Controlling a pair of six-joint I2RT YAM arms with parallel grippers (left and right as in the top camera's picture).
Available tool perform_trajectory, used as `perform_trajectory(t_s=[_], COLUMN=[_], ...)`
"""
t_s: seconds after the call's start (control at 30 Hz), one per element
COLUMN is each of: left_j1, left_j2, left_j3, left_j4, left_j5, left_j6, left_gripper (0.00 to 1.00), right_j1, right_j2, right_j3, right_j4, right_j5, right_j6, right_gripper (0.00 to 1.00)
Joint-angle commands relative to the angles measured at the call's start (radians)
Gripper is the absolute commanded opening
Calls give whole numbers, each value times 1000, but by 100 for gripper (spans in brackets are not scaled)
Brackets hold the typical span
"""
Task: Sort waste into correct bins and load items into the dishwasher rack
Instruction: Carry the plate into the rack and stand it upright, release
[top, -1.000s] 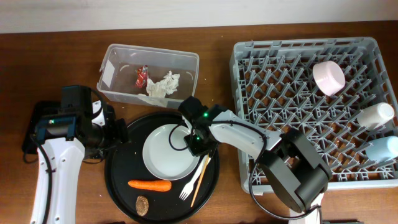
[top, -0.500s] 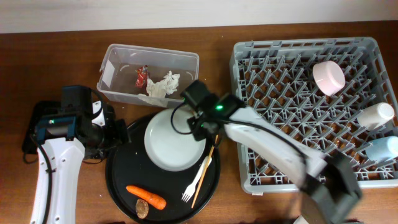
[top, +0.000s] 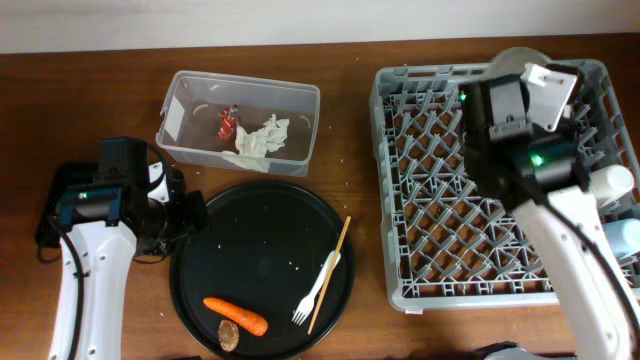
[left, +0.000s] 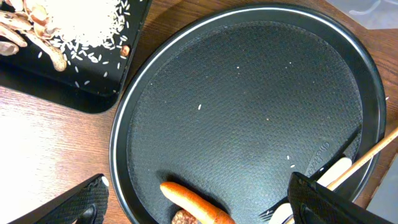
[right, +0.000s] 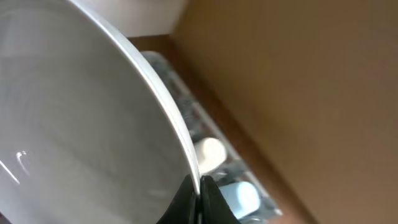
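My right gripper holds the plate (top: 516, 53) and next needs to go down and to the left in the overhead view. It should let go between rack wires, where the rack's far corner (top: 442, 100) by the clear tub is empty.
My right gripper (right: 199, 188) is shut on the rim of the white plate (right: 81, 124) and holds it tilted on edge above the far right part of the grey dishwasher rack (top: 440, 230). From overhead only a sliver of the plate (top: 516, 53) shows behind the arm. The white cup (top: 612, 181) and light blue cup (top: 627, 236) lie in the rack; the pink bowl is hidden. My left gripper (left: 196, 190) is open above the carrot (left: 196, 203) and brown lump (left: 184, 218). The fork (top: 318, 288) and stick (top: 331, 272) lie nearby.
The carrot, lump, fork and stick lie on the large round black tray (top: 250, 250). The clear tub (top: 190, 95) holds the red wrapper (top: 228, 122) and tissue (top: 262, 137). The shallow black tray (left: 74, 74) with rice scraps sits under my left arm.
My right gripper lifted the white plate off the round tray and carried it right, over the rack. The carrot shifted slightly. The left arm has not moved.
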Motion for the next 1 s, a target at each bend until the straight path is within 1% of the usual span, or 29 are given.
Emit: perform_trajectory(t_s=[0.0, 0.03, 0.1, 0.2, 0.23, 0.37, 0.43, 0.57, 0.67, 0.77, 0.83, 0.87, 0.9, 0.93, 0.97], left_j1=[3, 3, 3, 3, 3, 4, 3, 4, 4, 3, 3, 3, 3, 3, 3], left_j2=[-11, -11, -11, -11, -11, -11, -11, -11, -11, -11, -11, -11, -11, -11, -11], left_j3=[16, 16, 16, 16, 16, 16, 16, 16, 16, 16, 16, 16, 16, 16, 16], left_j4=[-1, -1, -2, -1, -1, 0, 0, 0, 0, 0, 0, 0, 0, 0, 0], left_j5=[0, 0, 0, 0, 0, -1, 0, 0, 0, -1, 0, 0, 0, 0, 0], left_j6=[2, 2, 2, 2, 2, 2, 2, 2, 2, 2, 2, 2, 2, 2, 2], left_gripper=[92, 92, 92, 92, 92, 92, 92, 92, 92, 92, 92, 92, 92, 92, 92], right_j1=[-51, -57, -80, -78, -78, -78, -78, -78, -78, -67, -35, -19, 6, 27, 43], right_j2=[112, 131, 231, 307, 327, 342, 343, 344, 344, 344, 344, 344, 343, 342, 336], right_j3=[19, 19, 19, 19, 19, 19, 19, 19, 19, 19, 19, 19, 19, 19, 19], right_j4=[16, 17, 18, 21, 22, 25, 25, 33, 35, 45, 48, 47, 48, 47, 43], right_j5=[121, 124, 119, 36, 21, -18, -82, -330, -558, -669, -713, -747, -800, -802, -801], right_j6=[28, 28, 29, 33, 54, 54, 54, 54, 47, 47, 42, 11, -49, -67, -66], right_gripper=[4, 4, 4, 4, 4, 4, 4, 4, 11, 12, 16, 25, 35, 42, 45])
